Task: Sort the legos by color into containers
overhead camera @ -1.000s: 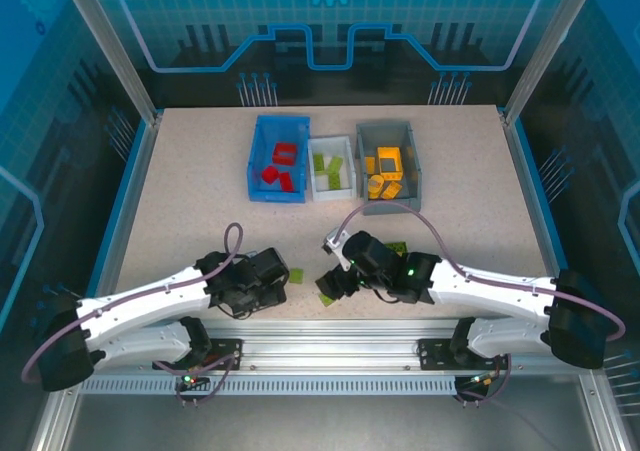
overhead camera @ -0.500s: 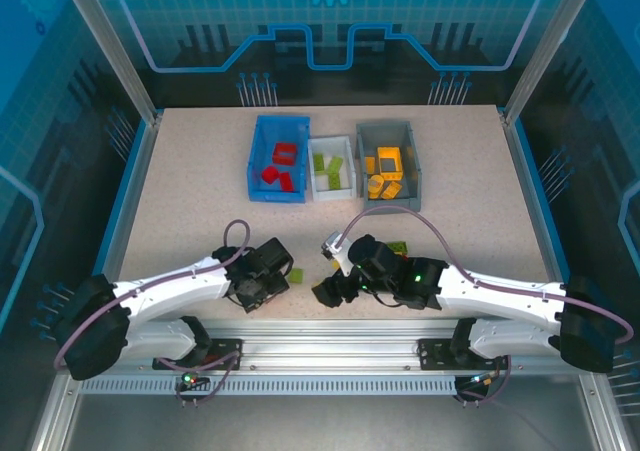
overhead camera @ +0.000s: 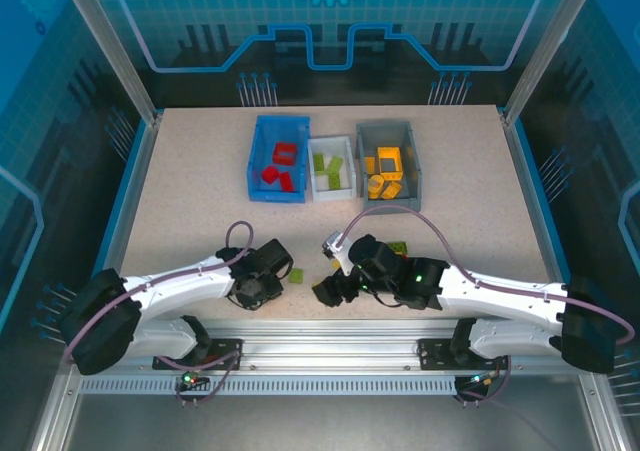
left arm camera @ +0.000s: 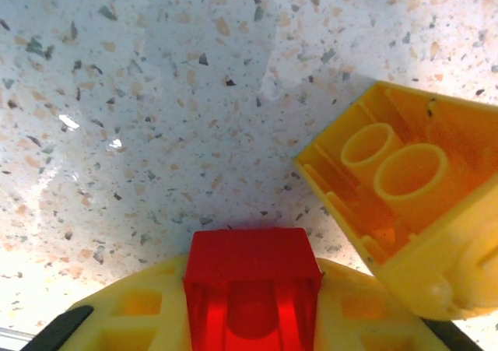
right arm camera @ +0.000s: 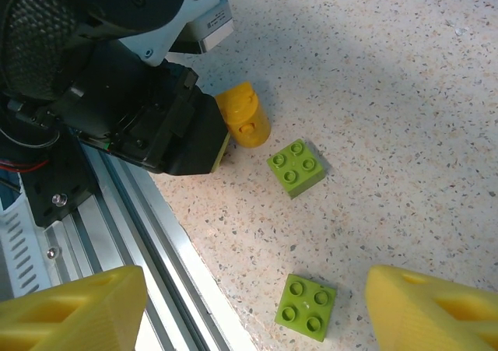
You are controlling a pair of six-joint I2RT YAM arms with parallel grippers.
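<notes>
My left gripper lifts the red lego next, then carries it outward over the blue container [overhead camera: 254, 161], since that container holds the red legos.
In the left wrist view a red lego [left arm camera: 251, 264] sits between my yellow fingers, touching both, and the left gripper [left arm camera: 251, 296] is shut on it just above the table. An upturned yellow lego [left arm camera: 405, 203] lies close to its right. From above, the left gripper [overhead camera: 262, 289] is near the table's front edge. The right gripper [right arm camera: 253, 312] stands open well above the table, with one lime green lego [right arm camera: 306, 307] between its fingers and another green lego [right arm camera: 296, 166] beyond it. At the back stand the blue container [overhead camera: 254, 161] with red legos, the white container [overhead camera: 333, 193] with green ones and the grey container [overhead camera: 412, 161] with yellow ones.
A green lego [overhead camera: 296, 275] lies between the two grippers and another green lego [overhead camera: 398, 248] behind the right gripper [overhead camera: 330, 289]. The left arm's dark wrist [right arm camera: 148, 117] is close to the left of the right gripper. The aluminium rail [overhead camera: 330, 343] runs along the front edge.
The left gripper's jaws have closed onto the red lego and its arm has moved down. The right gripper rose slightly early on, then stayed still and open.
</notes>
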